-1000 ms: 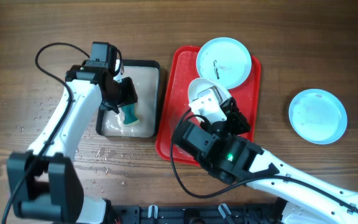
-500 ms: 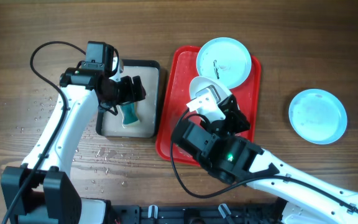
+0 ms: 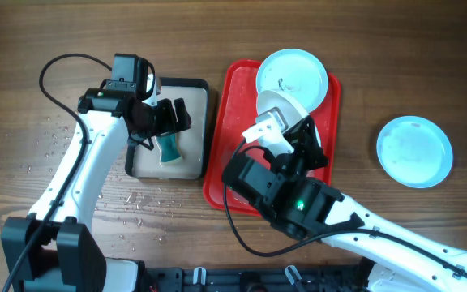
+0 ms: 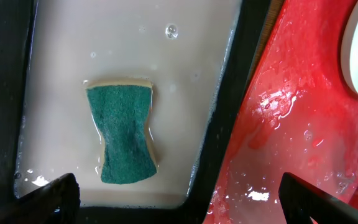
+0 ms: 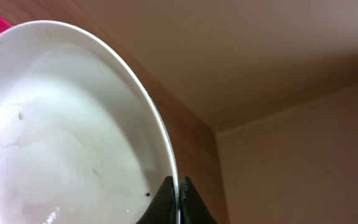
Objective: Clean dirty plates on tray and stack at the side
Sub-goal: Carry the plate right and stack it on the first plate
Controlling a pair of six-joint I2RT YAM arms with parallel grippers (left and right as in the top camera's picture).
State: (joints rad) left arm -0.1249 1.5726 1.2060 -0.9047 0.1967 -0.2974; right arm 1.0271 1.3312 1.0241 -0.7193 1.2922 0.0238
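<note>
The right gripper swings to the right in the overhead view next, lowers the white plate (image 3: pixel 286 108) onto a pale blue plate and releases it, as that blue plate already lies beside the tray.
My right gripper (image 5: pixel 178 193) is shut on the rim of a white plate (image 5: pixel 61 137), which it holds tilted on edge above the red tray (image 3: pixel 225 105). From overhead this white plate (image 3: pixel 286 108) stands just in front of a pale blue plate (image 3: pixel 292 77) with black smears, which lies at the tray's far end. Another pale blue plate (image 3: pixel 414 151) rests on the table to the right. My left gripper (image 3: pixel 164 120) hangs open over a green sponge (image 4: pixel 121 134) lying in milky water.
The sponge sits in a smaller black-rimmed tray (image 3: pixel 203 89), set left of the red tray (image 4: pixel 291 124), which is wet. Water drops speckle the wooden table (image 3: pixel 55 146) at the left. A black cable (image 3: pixel 63 65) loops behind the left arm.
My left gripper has opened, let go of the sponge in the small tray and drawn back a little. The right gripper has tipped the white plate slightly higher.
</note>
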